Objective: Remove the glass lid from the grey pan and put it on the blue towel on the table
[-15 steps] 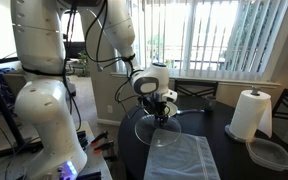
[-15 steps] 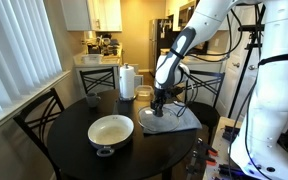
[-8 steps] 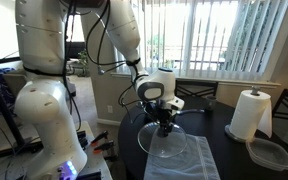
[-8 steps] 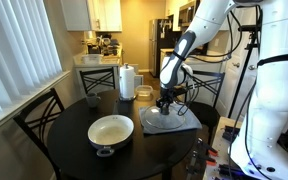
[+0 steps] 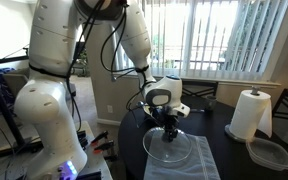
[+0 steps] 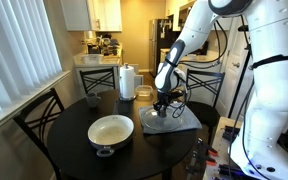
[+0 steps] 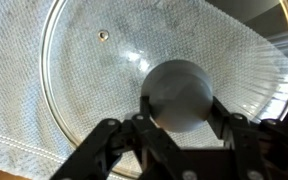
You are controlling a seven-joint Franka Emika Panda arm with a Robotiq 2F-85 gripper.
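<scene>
The blue towel is already under the held glass lid, so the gripper will next lower the lid a little onto the towel just below and let go of the dark knob.
The glass lid (image 5: 170,148) lies low over the blue towel (image 5: 194,160) on the dark round table (image 6: 74,150); it also shows in an exterior view (image 6: 154,120) over the towel (image 6: 184,122). My gripper (image 5: 170,128) is shut on the lid's dark knob (image 7: 179,95). In the wrist view the lid (image 7: 104,70) fills the frame with the ribbed towel (image 7: 14,90) under it, and the jaws (image 7: 180,108) clasp the knob from both sides. The grey pan (image 6: 111,132) stands open on the table, apart from the towel.
A white paper towel roll (image 5: 250,114) and a clear plastic container (image 5: 270,153) stand at the table's far side. Chairs (image 6: 34,115) ring the table. A window with blinds (image 5: 224,40) is behind.
My gripper has moved down and sideways with the lid, bringing it from above the towel's edge to low over the blue towel.
</scene>
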